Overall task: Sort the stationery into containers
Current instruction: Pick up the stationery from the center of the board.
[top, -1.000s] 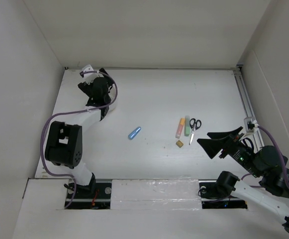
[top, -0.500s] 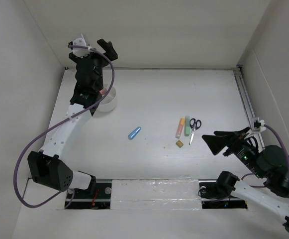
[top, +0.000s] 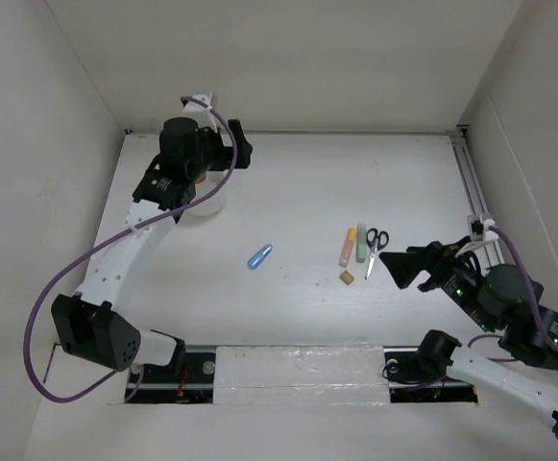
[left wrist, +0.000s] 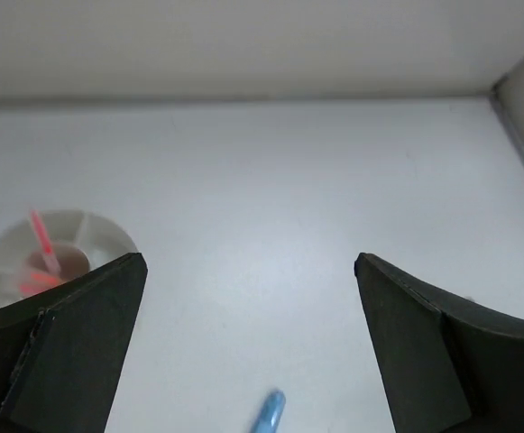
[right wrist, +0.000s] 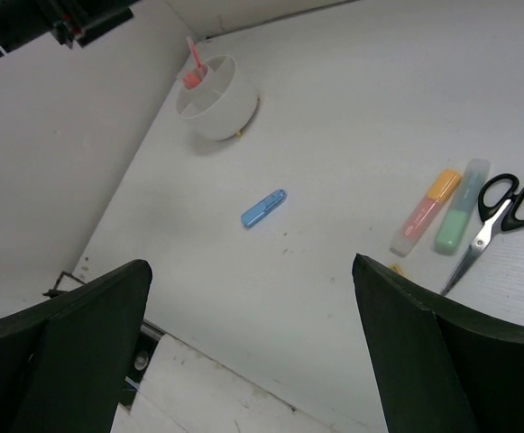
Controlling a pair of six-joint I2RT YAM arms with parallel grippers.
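My left gripper needs to move down and back onto the blue capsule's middle (top: 259, 256) next and close across it, because the blue capsule is still on the tabletop outside the cup (top: 207, 206).
The white divided cup (top: 207, 206) stands at the back left, partly under my left arm; pink and red pens (left wrist: 41, 244) stand in it. It also shows in the left wrist view (left wrist: 90, 236) and the right wrist view (right wrist: 218, 101). My left gripper (top: 240, 150) is open and empty, just right of the cup and above it. The blue capsule (top: 260, 256) lies mid-table. The orange highlighter (top: 347, 247), green highlighter (top: 362, 243), black-handled scissors (top: 376, 242) and tan eraser (top: 347, 277) lie together at the right. My right gripper (top: 395, 269) is open and empty, raised just right of them.
White walls close the table at the left, back and right. A metal rail (top: 473, 187) runs along the right edge. A white taped strip (top: 298, 365) lies along the near edge between the arm bases.
My left gripper swung from over the back-left corner to the right, past the cup, which it now partly covers. My right gripper shifted slightly left toward the scissors.
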